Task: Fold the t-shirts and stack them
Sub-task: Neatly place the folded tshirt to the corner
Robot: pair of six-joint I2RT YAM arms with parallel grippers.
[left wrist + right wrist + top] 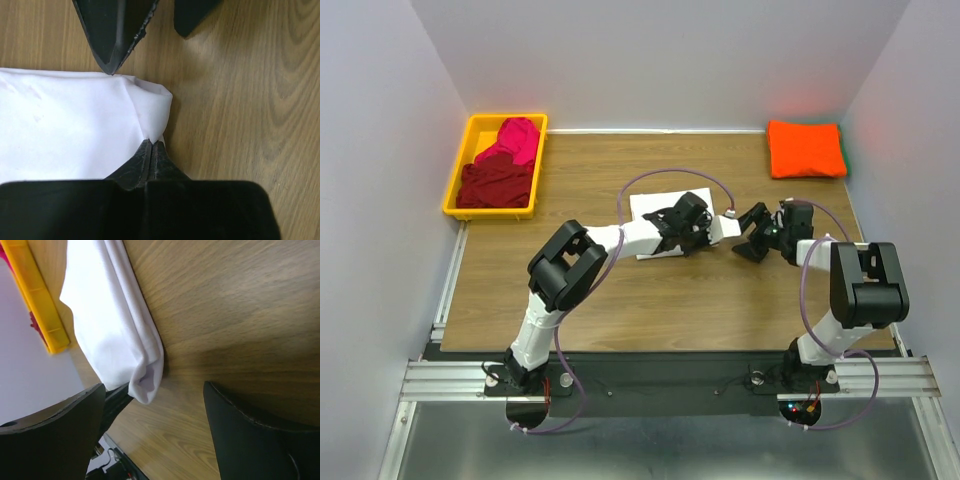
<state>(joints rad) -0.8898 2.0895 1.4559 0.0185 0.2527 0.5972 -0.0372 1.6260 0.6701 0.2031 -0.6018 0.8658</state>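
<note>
I should move my right gripper toward that end of the white t-shirt and a little outward, around its folded edge next to the white t-shirt's end in my left gripper.
The white t-shirt [653, 206] lies folded at the table's middle, partly under my left arm. My left gripper [716, 229] is shut on its right corner [151, 120], the jaws pressed together on the cloth [151, 144]. My right gripper [752, 237] is open and empty just right of that corner, its fingers [112, 40] apart and close to the cloth edge. In the right wrist view the white shirt [110, 320] lies folded outside the open jaws [155, 386]. The orange t-shirt [805, 149] lies folded at the back right. The dark red [496, 185] and magenta [514, 140] t-shirts lie crumpled in the bin.
A yellow plastic bin [457, 190] stands at the back left corner; it also shows in the right wrist view [42, 310]. Grey walls close the table on three sides. Bare wood [650, 310] lies in front of the white shirt.
</note>
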